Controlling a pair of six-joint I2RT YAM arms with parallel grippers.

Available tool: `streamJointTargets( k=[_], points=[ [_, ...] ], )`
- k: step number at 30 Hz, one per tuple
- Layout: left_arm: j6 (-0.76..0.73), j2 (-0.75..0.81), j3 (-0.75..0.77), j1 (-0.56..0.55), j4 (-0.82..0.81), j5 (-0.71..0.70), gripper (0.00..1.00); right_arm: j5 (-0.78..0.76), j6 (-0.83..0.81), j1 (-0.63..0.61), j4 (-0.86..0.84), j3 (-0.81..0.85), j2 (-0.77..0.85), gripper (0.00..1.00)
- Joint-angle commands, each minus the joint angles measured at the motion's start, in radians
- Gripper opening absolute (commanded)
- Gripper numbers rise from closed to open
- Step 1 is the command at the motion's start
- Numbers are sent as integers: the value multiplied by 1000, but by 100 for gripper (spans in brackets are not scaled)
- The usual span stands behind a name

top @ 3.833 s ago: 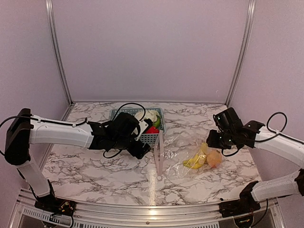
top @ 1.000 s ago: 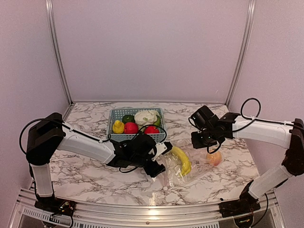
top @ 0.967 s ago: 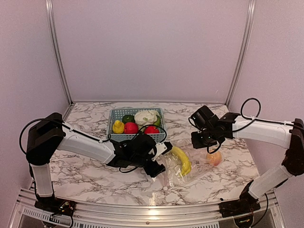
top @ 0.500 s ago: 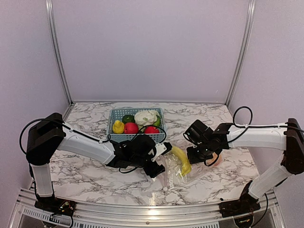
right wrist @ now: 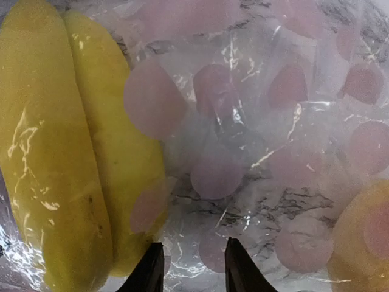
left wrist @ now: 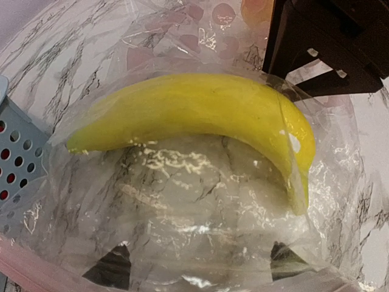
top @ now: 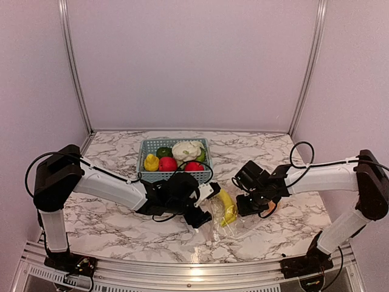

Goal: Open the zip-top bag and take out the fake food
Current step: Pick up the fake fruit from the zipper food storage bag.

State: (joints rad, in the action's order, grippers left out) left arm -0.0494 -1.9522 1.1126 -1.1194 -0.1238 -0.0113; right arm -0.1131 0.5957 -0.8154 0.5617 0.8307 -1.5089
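My left gripper is to move back next, then in toward the right gripper, onto the yellow banana's near tip [top: 225,222] [left wrist: 298,202].
The clear zip-top bag [top: 226,218] lies on the marble between both arms. Inside it are a yellow banana [top: 228,205] and, farther right, an orange fruit [top: 268,205] half hidden by the right arm. My left gripper [top: 199,216] is at the bag's left end. It stands open [left wrist: 199,267], its fingertips [left wrist: 112,271] showing through the film, with the banana [left wrist: 200,109] just ahead. My right gripper [top: 246,204] hovers over the bag's right part. It is open a little [right wrist: 193,267] above the plastic, with bananas [right wrist: 55,152] to its left and the orange fruit [right wrist: 364,243] to its right.
The light blue basket [top: 146,146] stands behind the bag. It holds more fake food: yellow, red, green and white pieces. Its corner [left wrist: 15,152] shows at the left of the left wrist view. The right arm's dark body [left wrist: 328,42] looms just beyond the banana.
Over the last second my right gripper has moved left and down, from over the orange fruit to close beside the banana. The left gripper has stayed at the bag's end.
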Motion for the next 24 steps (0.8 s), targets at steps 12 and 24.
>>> streamJointTargets(
  k=[12,24],
  points=[
    [-65,11,-47,-3,-44,116,86,27,-31,-7,-61,-2,-40,67],
    [-97,15,-36,-19,-12,216,85,17,-28,-6,-52,1,-43,75]
  ],
)
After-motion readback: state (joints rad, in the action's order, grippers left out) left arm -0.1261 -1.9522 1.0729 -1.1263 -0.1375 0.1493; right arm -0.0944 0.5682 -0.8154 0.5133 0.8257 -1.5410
